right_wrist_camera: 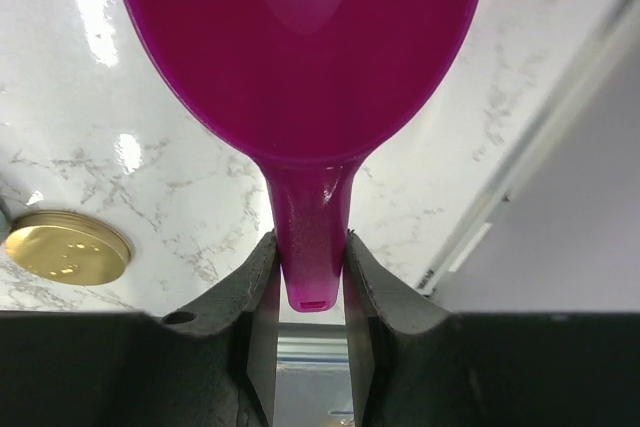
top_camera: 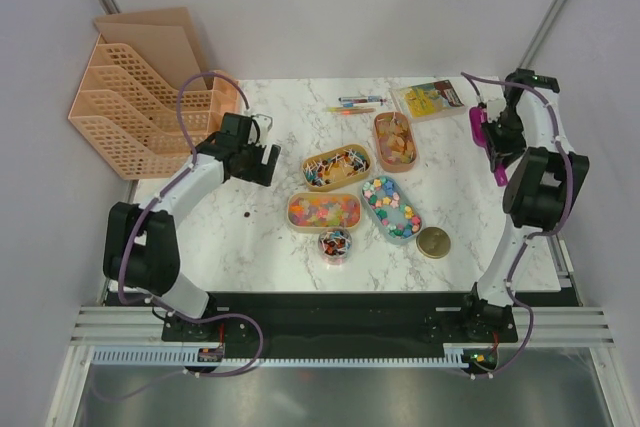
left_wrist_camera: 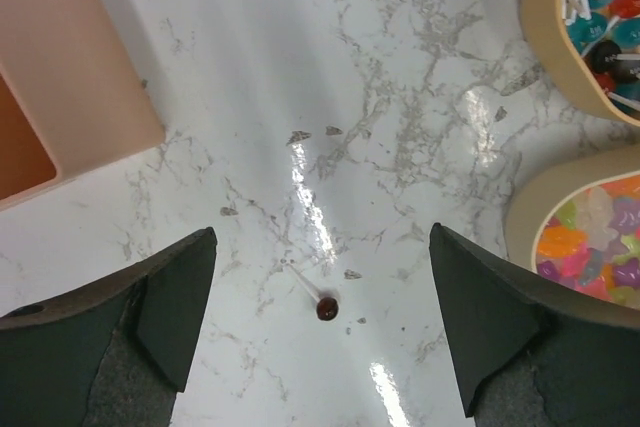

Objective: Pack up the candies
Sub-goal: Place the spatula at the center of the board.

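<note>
The right gripper moves toward the blue tray next and lowers the magenta scoop onto the marble [top_camera: 460, 169] [right_wrist_camera: 137, 107], because that part of the marble beside the trays is bare.
Candies fill four oval trays: stick candies [top_camera: 337, 166], orange-brown ones [top_camera: 394, 140], orange-pink-yellow ones [top_camera: 324, 211] and pastel chunks in a blue tray [top_camera: 390, 208]. A small jar [top_camera: 335, 244] holds mixed candies. One brown stick candy [top_camera: 246, 215] lies loose on the marble. It shows in the left wrist view [left_wrist_camera: 326, 308], between the fingers of my open left gripper [left_wrist_camera: 320, 322], which hovers above it. My left gripper [top_camera: 262, 165] is left of the trays. My right gripper [right_wrist_camera: 308, 267] is shut on the handle of a magenta scoop [right_wrist_camera: 300, 47], held at the table's right side [top_camera: 477, 127].
A gold lid [top_camera: 434, 242] lies right of the jar and shows in the right wrist view [right_wrist_camera: 67, 246]. Pens [top_camera: 357, 103] and a yellow packet [top_camera: 432, 99] lie at the back. A peach file organiser [top_camera: 140, 107] stands at the back left. Two tray rims [left_wrist_camera: 530, 217] show in the left wrist view.
</note>
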Robot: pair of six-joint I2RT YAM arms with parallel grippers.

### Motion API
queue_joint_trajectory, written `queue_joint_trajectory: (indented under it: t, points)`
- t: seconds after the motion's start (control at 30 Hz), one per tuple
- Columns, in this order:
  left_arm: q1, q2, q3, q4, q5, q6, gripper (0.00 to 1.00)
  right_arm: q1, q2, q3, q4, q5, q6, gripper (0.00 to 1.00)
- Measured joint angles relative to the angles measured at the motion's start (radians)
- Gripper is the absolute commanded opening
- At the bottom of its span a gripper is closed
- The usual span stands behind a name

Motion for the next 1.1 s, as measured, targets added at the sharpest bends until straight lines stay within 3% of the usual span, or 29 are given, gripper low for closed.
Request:
queue_joint_trajectory:
  t: [0.43,0.57,0.63,0.67,0.83,0.87,0.97,1.0,1.03,1.1]
  points:
    - [0.020,0.036,0.029,0.007,-0.077,0.045,1.00,0.042,0.163,-0.024,0.043,-0.077,0.018,0.03]
    - [0.033,0.061,0.060,0.003,-0.079,0.059,1.00,0.041,0.171,-0.024,0.057,-0.082,0.018,0.25]
    - [0.040,0.072,0.083,0.003,-0.079,0.063,1.00,0.040,0.171,-0.024,0.064,-0.090,0.016,0.31]
    - [0.043,0.077,0.095,0.002,-0.077,0.066,1.00,0.040,0.171,-0.024,0.067,-0.095,0.015,0.45]
    - [0.073,0.087,0.143,0.000,-0.069,0.073,1.00,0.040,0.135,-0.064,0.102,-0.128,0.014,0.63]
    - [0.080,0.088,0.150,0.000,-0.068,0.074,1.00,0.040,0.119,-0.080,0.105,-0.135,0.015,0.74]
    - [0.104,0.096,0.167,-0.002,-0.063,0.074,1.00,0.040,0.064,-0.120,0.109,-0.163,0.008,0.84]
    - [0.110,0.099,0.171,-0.002,-0.062,0.074,1.00,0.040,0.046,-0.130,0.113,-0.175,0.000,0.94]
    - [0.117,0.100,0.171,-0.002,-0.059,0.075,1.00,0.040,0.018,-0.151,0.123,-0.195,-0.011,0.98]
    - [0.124,0.100,0.171,-0.003,-0.045,0.077,1.00,0.039,-0.064,-0.220,0.156,-0.257,-0.085,0.98]
